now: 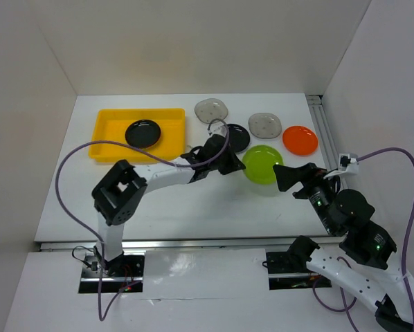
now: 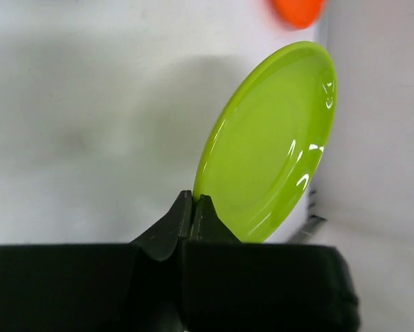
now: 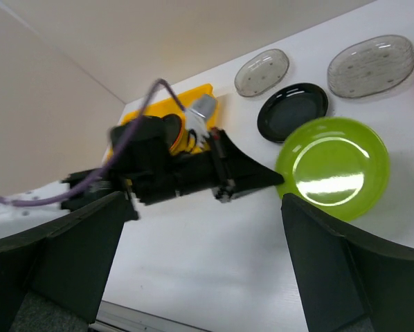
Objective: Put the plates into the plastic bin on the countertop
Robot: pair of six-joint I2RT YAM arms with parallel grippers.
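Next I need to raise my left gripper, swing it to the left in the top view and lower it over the yellow bin [image 1: 103,131], since a black plate already lies there.
My left gripper [image 1: 241,164] is shut on the near-left rim of a lime green plate [image 1: 262,164] at the centre right of the countertop [image 1: 193,200]. In the left wrist view its jaws [image 2: 193,202] pinch the plate's edge [image 2: 269,145]. The right gripper [image 1: 284,177] stands open just right of that plate with nothing between its fingers [image 3: 201,200]. A black plate [image 1: 142,133] lies in the yellow plastic bin [image 1: 103,131] at the back left. On the countertop lie another black plate [image 1: 238,138], two grey speckled plates [image 1: 212,109] [image 1: 264,124] and an orange plate [image 1: 300,140].
White walls close in the countertop on the left, back and right. A metal rail [image 1: 325,128] runs along the right edge. Purple cables [image 1: 75,155] loop over both arms. The left arm stretches across the middle of the table.
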